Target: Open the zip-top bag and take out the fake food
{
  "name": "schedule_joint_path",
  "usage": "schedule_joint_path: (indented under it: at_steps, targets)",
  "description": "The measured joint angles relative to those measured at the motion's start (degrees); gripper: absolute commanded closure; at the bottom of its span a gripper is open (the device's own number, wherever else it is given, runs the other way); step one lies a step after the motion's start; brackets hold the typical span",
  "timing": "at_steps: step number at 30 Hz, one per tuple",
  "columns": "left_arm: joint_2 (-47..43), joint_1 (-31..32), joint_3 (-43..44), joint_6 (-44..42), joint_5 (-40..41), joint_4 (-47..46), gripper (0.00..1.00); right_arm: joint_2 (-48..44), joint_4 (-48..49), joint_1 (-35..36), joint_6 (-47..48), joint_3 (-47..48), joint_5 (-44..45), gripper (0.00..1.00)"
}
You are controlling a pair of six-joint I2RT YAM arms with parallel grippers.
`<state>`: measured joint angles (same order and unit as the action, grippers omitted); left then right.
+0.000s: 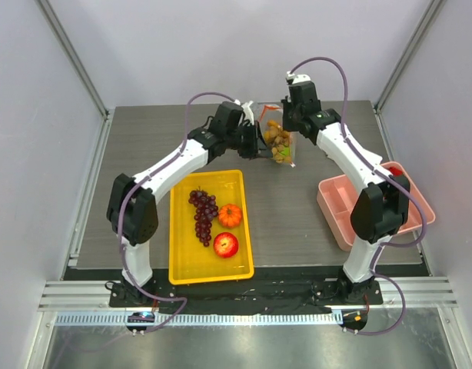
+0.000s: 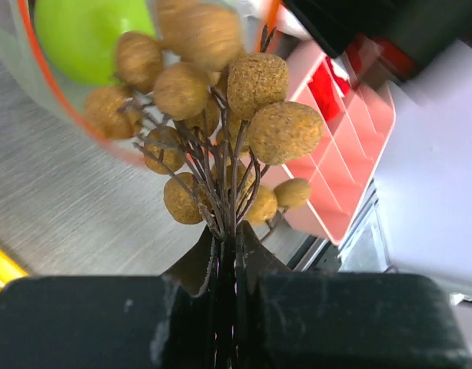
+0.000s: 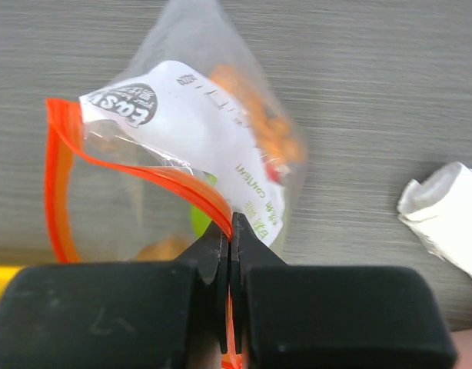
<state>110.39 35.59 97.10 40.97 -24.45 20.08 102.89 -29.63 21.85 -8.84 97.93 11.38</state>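
Note:
I will next move my left gripper back and down to let go of the tan cluster's stem, because the yellow tray's free bottom by the red apple (image 1: 225, 244) is below and back from it.
The clear zip-top bag (image 1: 283, 148) hangs above the table's far middle, its mouth open. My right gripper (image 3: 231, 227) is shut on the bag's orange-red zip strip (image 3: 144, 173) and holds it up; it shows in the top view (image 1: 285, 117). My left gripper (image 2: 230, 234) is shut on the brown stem of the tan cluster (image 2: 221, 115), which sits at the bag's mouth (image 1: 277, 137). A green apple (image 2: 94, 34) and orange pieces (image 3: 251, 100) are inside the bag. A purple grape bunch (image 1: 204, 214), an orange pumpkin (image 1: 230, 215) and a red apple (image 1: 225, 244) lie in the yellow tray (image 1: 185, 261).
A pink compartment tray (image 1: 337, 211) stands at the right, with red pieces in a far cell (image 2: 327, 91). A white roll of cloth (image 3: 447, 219) lies on the table to the right of the bag. The yellow tray is at the near middle left.

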Motion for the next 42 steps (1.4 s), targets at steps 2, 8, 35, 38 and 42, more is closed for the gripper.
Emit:
schedule_joint_path:
  at_steps: [2, 8, 35, 38, 42]
  targets:
    - [-2.45, 0.42, -0.37, -2.67, 0.02, 1.2, 1.0, 0.7, -0.04, -1.84, -0.09, 0.0, -0.17, 0.99]
    - [-14.86, 0.07, -4.26, -8.52, 0.66, 4.17, 1.0, 1.77, -0.2, -5.95, -0.24, 0.0, -0.61, 0.99]
    - [-79.43, -0.09, -73.92, 16.0, 22.75, 16.65, 0.0, 1.73, 0.61, -5.2, -1.27, -1.44, -5.88, 0.99]
    - [-77.75, -0.09, -71.54, 15.56, 22.29, 16.57, 0.11, 1.73, 0.72, -5.18, -1.62, -1.46, -6.54, 0.99]
    - [-73.26, -0.09, -65.29, 13.64, 20.72, 15.21, 0.36, 1.7, 0.7, -4.74, -1.68, -1.46, -7.02, 0.98]
